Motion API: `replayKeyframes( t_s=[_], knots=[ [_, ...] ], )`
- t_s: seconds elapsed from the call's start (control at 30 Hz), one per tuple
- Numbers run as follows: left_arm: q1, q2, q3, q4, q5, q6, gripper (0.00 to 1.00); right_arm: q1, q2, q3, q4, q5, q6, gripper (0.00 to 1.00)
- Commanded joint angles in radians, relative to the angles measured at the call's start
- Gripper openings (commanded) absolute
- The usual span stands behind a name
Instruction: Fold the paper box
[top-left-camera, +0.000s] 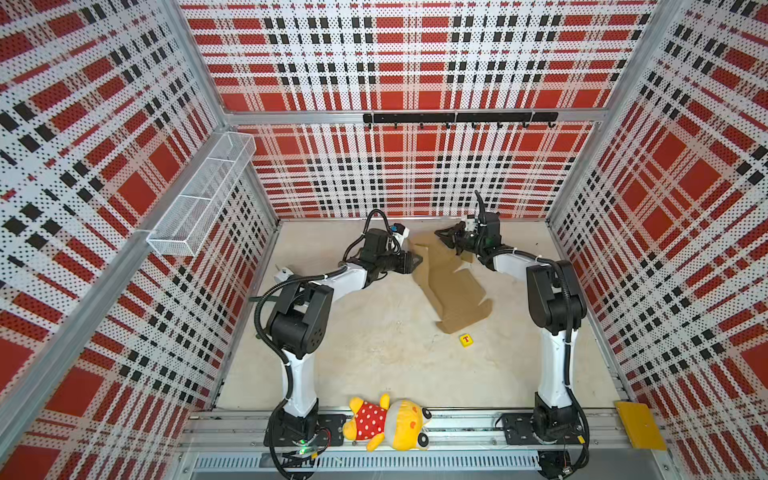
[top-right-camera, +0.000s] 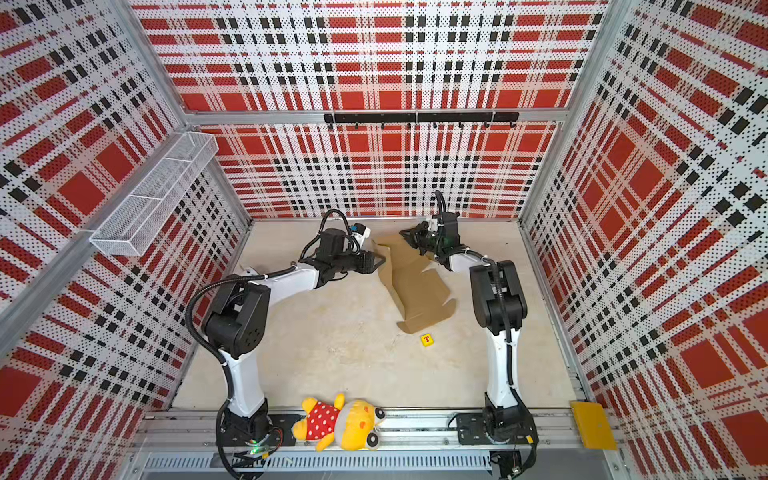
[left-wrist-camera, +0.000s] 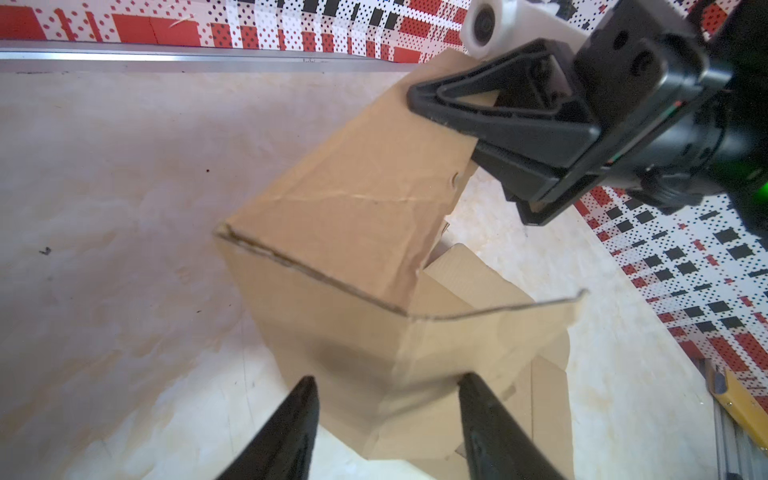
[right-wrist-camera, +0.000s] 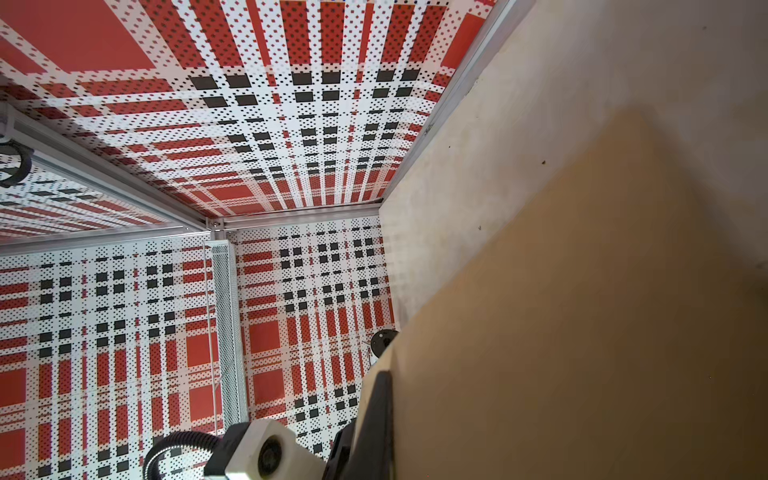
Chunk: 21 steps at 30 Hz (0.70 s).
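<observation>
My right gripper moves back toward the cardboard's flat middle (top-left-camera: 458, 289) next and releases the panel's top edge, since that middle lies back toward the base from the gripper.
The paper box (top-left-camera: 455, 291) (top-right-camera: 419, 293) is a brown die-cut cardboard sheet lying partly unfolded near the middle of the table, toward the back, in both top views. Its far end is lifted into a raised panel (left-wrist-camera: 353, 199). My right gripper (top-left-camera: 441, 235) (top-right-camera: 405, 236) is shut on the top edge of that panel; the left wrist view shows its jaws (left-wrist-camera: 415, 97) clamping the edge. In the right wrist view the cardboard (right-wrist-camera: 582, 332) fills the frame beside one finger (right-wrist-camera: 379, 409). My left gripper (top-left-camera: 419, 261) (left-wrist-camera: 386, 380) is open at the box's left side, with a folded corner of cardboard between its fingertips.
A small yellow cube with a red T (top-left-camera: 466, 339) sits just in front of the box. A yellow plush toy (top-left-camera: 390, 422) lies on the front rail between the arm bases. A yellow flat plate (top-left-camera: 640, 424) is at the front right. A wire basket (top-left-camera: 199, 195) hangs on the left wall.
</observation>
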Motion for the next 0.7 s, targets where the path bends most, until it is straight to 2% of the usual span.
replayKeyframes(
  t_s=[0.0,0.13,0.37,0.53,0.67],
  knots=[
    [-0.028,0.004,-0.006,0.079,-0.058,-0.016,0.59,0.007,0.029,-0.05,-0.04,0.008,0.018,0.0],
    [-0.044,-0.001,-0.018,0.087,-0.105,0.014,0.62,0.006,-0.004,-0.087,-0.006,0.028,0.042,0.0],
    [-0.072,-0.024,-0.035,0.088,-0.25,0.051,0.65,0.009,-0.083,-0.186,0.086,0.071,0.097,0.0],
    [-0.102,-0.033,-0.042,0.111,-0.297,0.042,0.62,0.022,-0.124,-0.23,0.094,0.087,0.097,0.0],
    [-0.118,-0.031,-0.041,0.137,-0.284,0.017,0.6,0.029,-0.154,-0.283,0.118,0.102,0.111,0.01]
  ],
)
